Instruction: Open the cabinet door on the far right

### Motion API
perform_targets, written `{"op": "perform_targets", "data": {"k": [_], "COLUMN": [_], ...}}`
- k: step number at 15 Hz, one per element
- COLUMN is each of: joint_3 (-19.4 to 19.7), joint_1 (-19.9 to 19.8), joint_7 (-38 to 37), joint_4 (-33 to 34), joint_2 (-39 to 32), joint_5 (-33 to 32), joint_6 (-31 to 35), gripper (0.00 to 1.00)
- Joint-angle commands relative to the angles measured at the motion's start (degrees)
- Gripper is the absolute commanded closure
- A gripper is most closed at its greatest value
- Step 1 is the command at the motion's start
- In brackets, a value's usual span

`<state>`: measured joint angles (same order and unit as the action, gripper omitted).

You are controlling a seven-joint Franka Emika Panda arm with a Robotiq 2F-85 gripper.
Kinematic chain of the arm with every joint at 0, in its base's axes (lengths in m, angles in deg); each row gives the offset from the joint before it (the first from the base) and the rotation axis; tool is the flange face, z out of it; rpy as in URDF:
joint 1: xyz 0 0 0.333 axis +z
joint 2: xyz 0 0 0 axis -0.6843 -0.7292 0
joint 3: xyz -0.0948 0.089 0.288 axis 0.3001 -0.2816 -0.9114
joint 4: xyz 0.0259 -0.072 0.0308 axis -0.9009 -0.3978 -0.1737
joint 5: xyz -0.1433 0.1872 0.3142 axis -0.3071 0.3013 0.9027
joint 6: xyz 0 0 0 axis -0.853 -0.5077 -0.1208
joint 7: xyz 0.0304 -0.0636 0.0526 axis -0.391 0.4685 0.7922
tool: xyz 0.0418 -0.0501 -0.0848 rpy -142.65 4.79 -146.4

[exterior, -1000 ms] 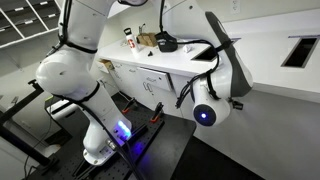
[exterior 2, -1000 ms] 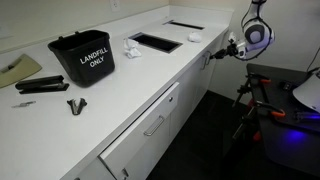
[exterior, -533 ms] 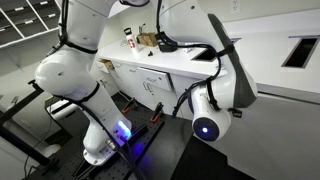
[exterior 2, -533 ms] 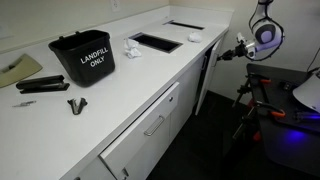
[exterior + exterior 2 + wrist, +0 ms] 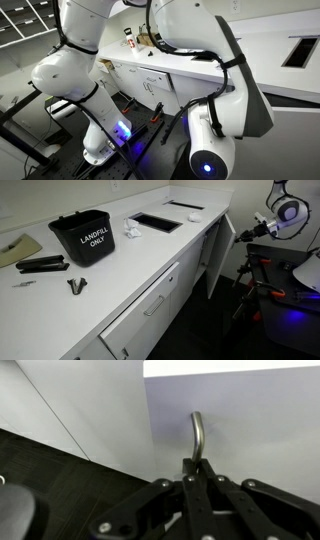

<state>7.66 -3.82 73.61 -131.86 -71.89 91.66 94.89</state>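
Note:
The door stands only partly open. So my gripper pulls away from the counter next and swings the door wider by its bar handle (image 5: 198, 452), then releases.
The cabinet door (image 5: 218, 258) is a plain white panel at the far end of the counter, swung partly open in an exterior view. It fills the wrist view (image 5: 250, 420) with its slim silver bar handle (image 5: 197, 435). My gripper (image 5: 193, 468) is shut on that handle; in an exterior view it (image 5: 256, 226) sits at the door's outer top edge. In an exterior view (image 5: 205, 140) the arm hides the door.
A black bin marked LANDFILL ONLY (image 5: 84, 237) stands on the white counter (image 5: 110, 275), with a stapler (image 5: 42, 266) and a recessed slot (image 5: 155, 222). Drawer fronts (image 5: 150, 305) lie below. The robot base (image 5: 95, 140) stands on a dark table.
The gripper has pulled outward from the counter with the handle in it, and the cabinet door has swung from nearly shut to partly open.

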Motion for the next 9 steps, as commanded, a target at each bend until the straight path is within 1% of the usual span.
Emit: {"op": "perform_targets", "data": {"k": [1,3,4,5,7,9], "joint_3": [2.9,3.8,2.5,2.8,2.6,2.1], "joint_1": [-4.0,-5.5,-4.8,-5.7,-6.2,-5.9], "joint_7": [0.4,-0.7,0.1,0.1,0.1,0.1], "joint_4": [4.2,5.6,1.8,2.1,2.1,2.2], "joint_2": [-3.1,-3.7,-0.3,-0.3,-0.3,-0.3], "joint_5": [-3.9,-7.0,-6.7,-7.5,-7.6,-7.5], "joint_6": [1.6,2.0,0.6,0.6,0.3,0.3], "gripper": [0.98,0.98,0.98,0.91,0.91,0.91]}}
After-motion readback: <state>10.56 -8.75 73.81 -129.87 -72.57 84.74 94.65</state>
